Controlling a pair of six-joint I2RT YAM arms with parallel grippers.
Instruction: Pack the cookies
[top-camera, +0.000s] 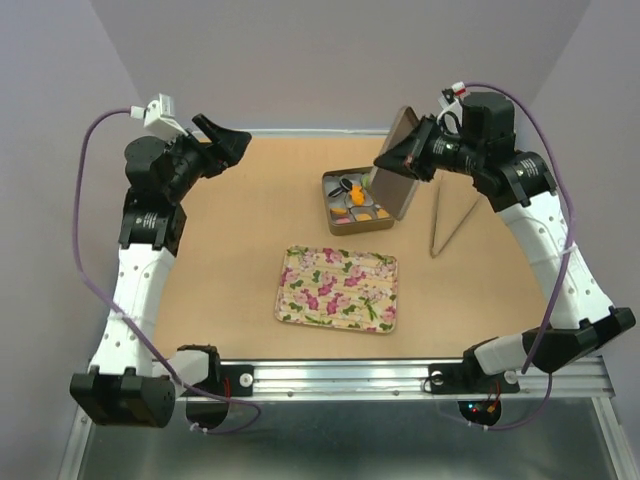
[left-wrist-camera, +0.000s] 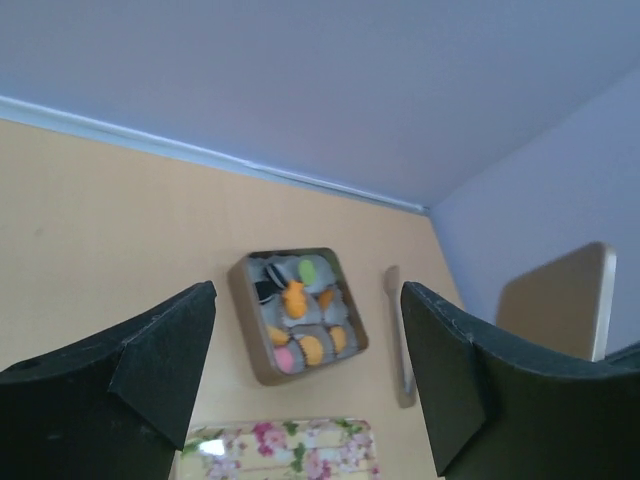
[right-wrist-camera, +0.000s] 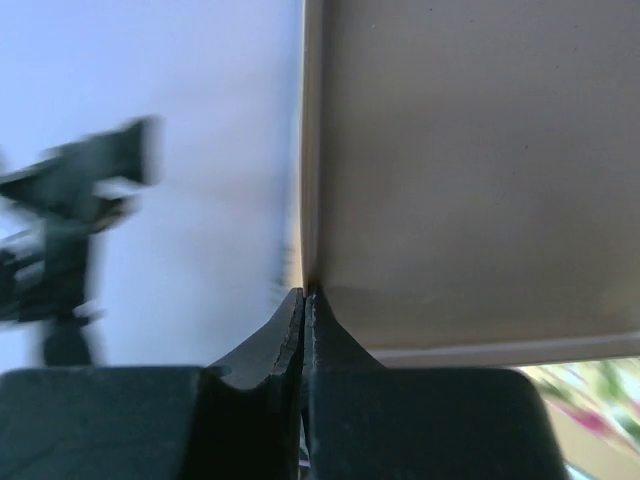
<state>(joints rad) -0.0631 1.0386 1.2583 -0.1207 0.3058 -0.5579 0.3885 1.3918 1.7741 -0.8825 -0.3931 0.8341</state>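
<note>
The lid is held by one edge. My left gripper will turn and go to the right in the top view, onto the free rim of the lid (top-camera: 398, 190) (left-wrist-camera: 550, 305).
The cookies (top-camera: 353, 190) sit in white paper cups inside a square tan tin (top-camera: 337, 221) at the back middle of the table. The left wrist view shows them as orange, black, green and pink (left-wrist-camera: 294, 298). My right gripper (top-camera: 386, 161) is shut on the edge of the tin's lid (top-camera: 398, 150) and holds it nearly upright over the tin's right side. In the right wrist view the fingers (right-wrist-camera: 305, 293) pinch the lid's rim (right-wrist-camera: 470, 160). My left gripper (top-camera: 234, 146) is open and empty, raised at the back left, far from the tin (left-wrist-camera: 246, 325).
A floral tray (top-camera: 338, 288) lies in the middle of the table, near side of the tin. Metal tongs (top-camera: 450, 224) lie to the right of the tin and also show in the left wrist view (left-wrist-camera: 398, 335). Purple walls close in the back and sides.
</note>
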